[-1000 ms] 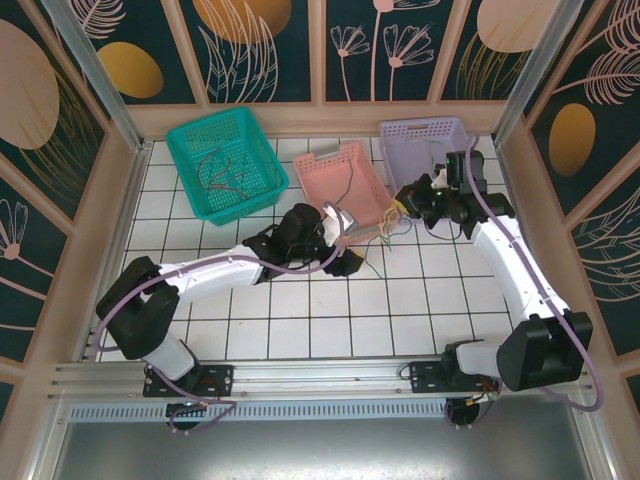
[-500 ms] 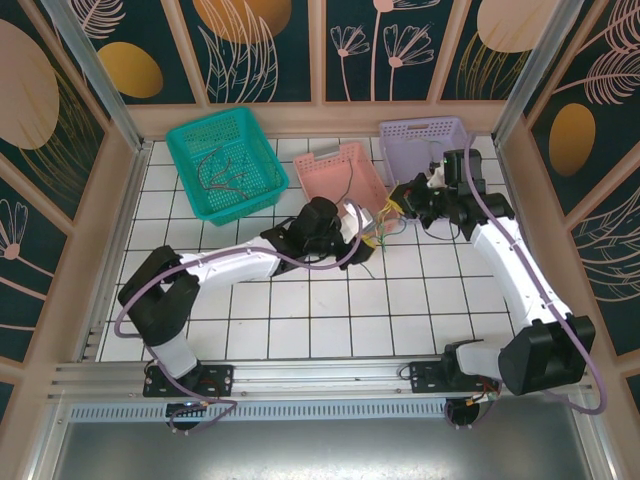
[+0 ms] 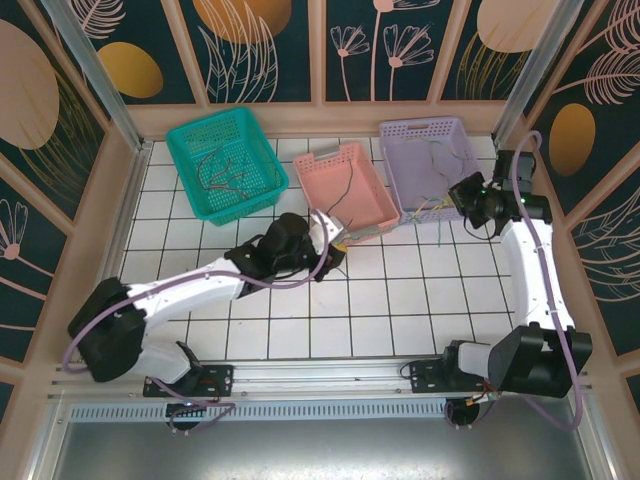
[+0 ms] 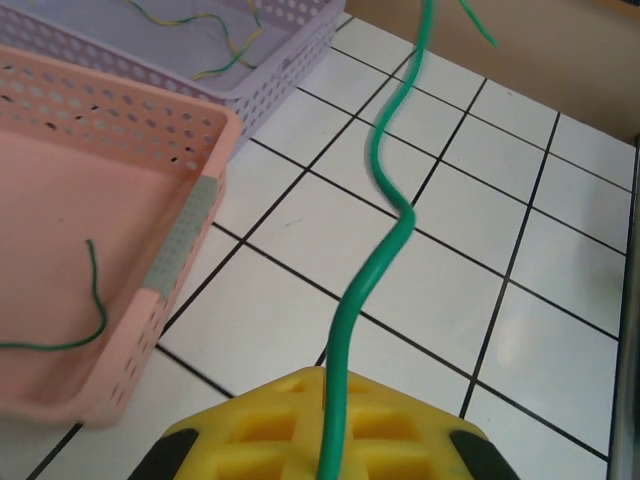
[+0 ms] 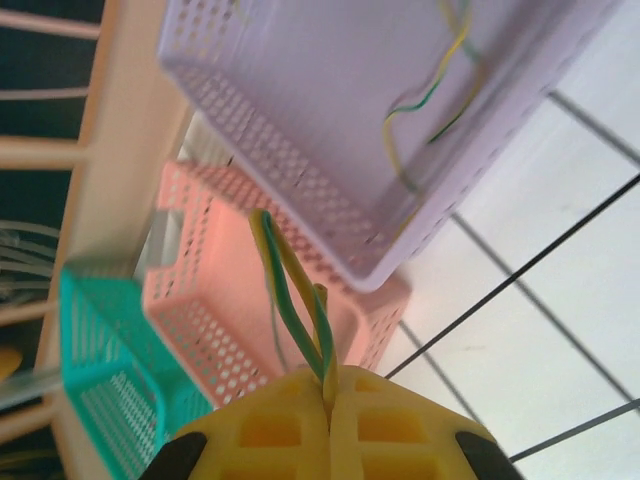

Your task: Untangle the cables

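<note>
My right gripper should move back and down to the bare tiles before the lilac basket and release the folded cable clear of others.
My left gripper (image 4: 326, 378) is shut on a green cable (image 4: 385, 250) that runs from its yellow jaws away across the white tiles. From above, this gripper (image 3: 338, 243) sits just in front of the pink basket (image 3: 310, 185). My right gripper (image 5: 330, 378) is shut on a twisted yellow-and-green cable (image 5: 290, 285). It (image 3: 463, 196) hovers at the front right corner of the lilac basket (image 3: 420, 127), with thin wires (image 3: 436, 208) trailing to its left. More yellow-green wire (image 5: 430, 95) lies inside the lilac basket.
A teal basket (image 3: 185, 140) at the back left holds a few dark and reddish wires (image 3: 225, 175). A short green wire (image 4: 90, 300) lies in the pink basket (image 4: 180, 250). Wooden walls and metal posts ring the tiled floor (image 3: 400, 300).
The left gripper went from open to shut on the green cable and pulled back to the left. The right arm swung right, carrying its wires from the pink basket toward the lilac one.
</note>
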{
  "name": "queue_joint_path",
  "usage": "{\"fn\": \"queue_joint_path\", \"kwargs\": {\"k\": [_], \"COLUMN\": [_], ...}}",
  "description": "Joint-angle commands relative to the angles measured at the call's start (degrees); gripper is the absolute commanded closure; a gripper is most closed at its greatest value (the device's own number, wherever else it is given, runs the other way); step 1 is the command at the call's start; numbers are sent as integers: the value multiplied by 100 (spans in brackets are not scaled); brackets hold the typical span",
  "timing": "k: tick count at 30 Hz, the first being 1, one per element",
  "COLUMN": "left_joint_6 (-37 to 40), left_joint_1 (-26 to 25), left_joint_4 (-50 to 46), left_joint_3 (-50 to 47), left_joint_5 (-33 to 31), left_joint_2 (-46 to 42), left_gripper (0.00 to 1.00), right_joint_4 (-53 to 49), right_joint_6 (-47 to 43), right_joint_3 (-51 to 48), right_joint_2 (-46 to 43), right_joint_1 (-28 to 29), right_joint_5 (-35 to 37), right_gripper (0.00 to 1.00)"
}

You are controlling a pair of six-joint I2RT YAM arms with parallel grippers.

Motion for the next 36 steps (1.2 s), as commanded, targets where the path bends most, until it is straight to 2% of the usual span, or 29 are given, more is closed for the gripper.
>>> {"fn": "queue_joint_path", "kwargs": {"k": [1,5,9,12,16,20,25,27,30,36], "left_joint_6": [-417,-989,-1414,-1527,-1407,-1336,-1387,-1381,-1465,-1710], "left_joint_1": [24,142,337,582,929,959,965,972,965,958], "left_joint_4": [-477,-669,-658,-990,-1540,-1914,-2143,-2149,-2070,-1638], "left_joint_3": [-255,-109,-41,52,104,143,148,161,226,444], "left_joint_5": [-519,-708,-762,-975,-1159,-1267,-1370,-1282,-1177,-663], "left_joint_2": [-526,-729,-1001,-1241,-1510,-1641,-1772,-1781,-1781,-1674], "left_gripper": [100,100,100,100,100,100,100,100,100,100], "right_joint_4": [249,645,857,960,935,910,1063,1129,1135,1472], "right_joint_6": [-146,134,149,-16,-374,-469,-234,-128,59,916], "right_joint_3": [-221,-1008,-1746,-2115,-2130,-1820,-1318,-1176,-1139,-1979], "right_joint_2": [48,32,3,-109,-134,14,408,527,582,291], "right_joint_1": [-60,293,434,116,-634,-977,-1266,-1211,-880,147], "right_joint_5": [700,524,916,1346,1609,1996,1838,1527,1421,898], "right_gripper": [100,100,100,100,100,100,100,100,100,100]}}
